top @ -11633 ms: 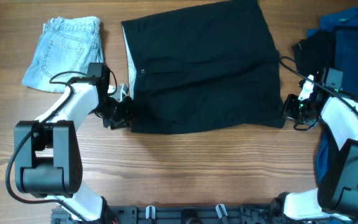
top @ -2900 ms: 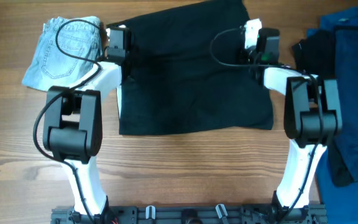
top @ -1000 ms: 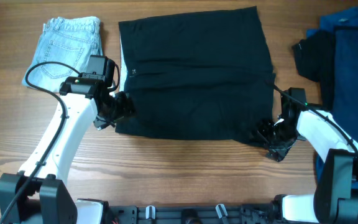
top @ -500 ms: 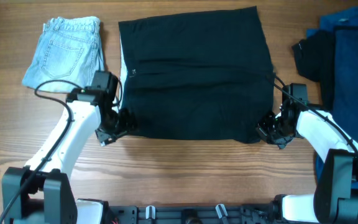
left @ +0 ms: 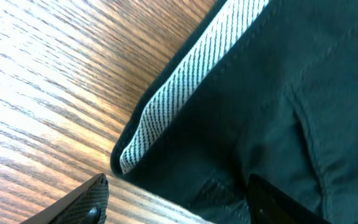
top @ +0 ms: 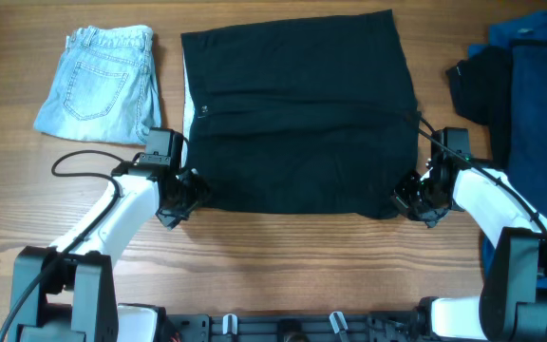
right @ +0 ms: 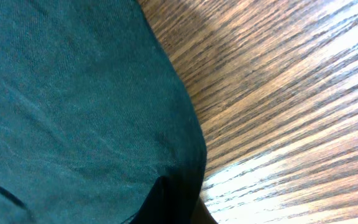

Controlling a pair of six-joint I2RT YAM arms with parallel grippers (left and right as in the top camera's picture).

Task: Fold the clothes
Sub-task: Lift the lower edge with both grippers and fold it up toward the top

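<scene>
My right gripper lifts the pinched fold next, carries it outward and releases it at the garment's far corner, outward of the gripper, doubling the flat cloth.
The clothes in play are a large black garment lying flat mid-table, with its striped pale lining showing along the left edge. My left gripper is at its near-left corner. In the left wrist view the left gripper is open, one finger on bare wood and the other over the fabric, with the corner lying between them. My right gripper is at the near-right corner. The right wrist view shows the right gripper shut on a pinched fold of the black garment.
Folded light-blue denim shorts lie at the far left. A black piece and dark-blue pieces are heaped at the right edge. Bare wooden table runs along the front, and a cable loops beside the left arm.
My left gripper slid nearer along the garment's left edge to its near corner. My right gripper shut on the near-right corner and moved it back in line with the hem.
</scene>
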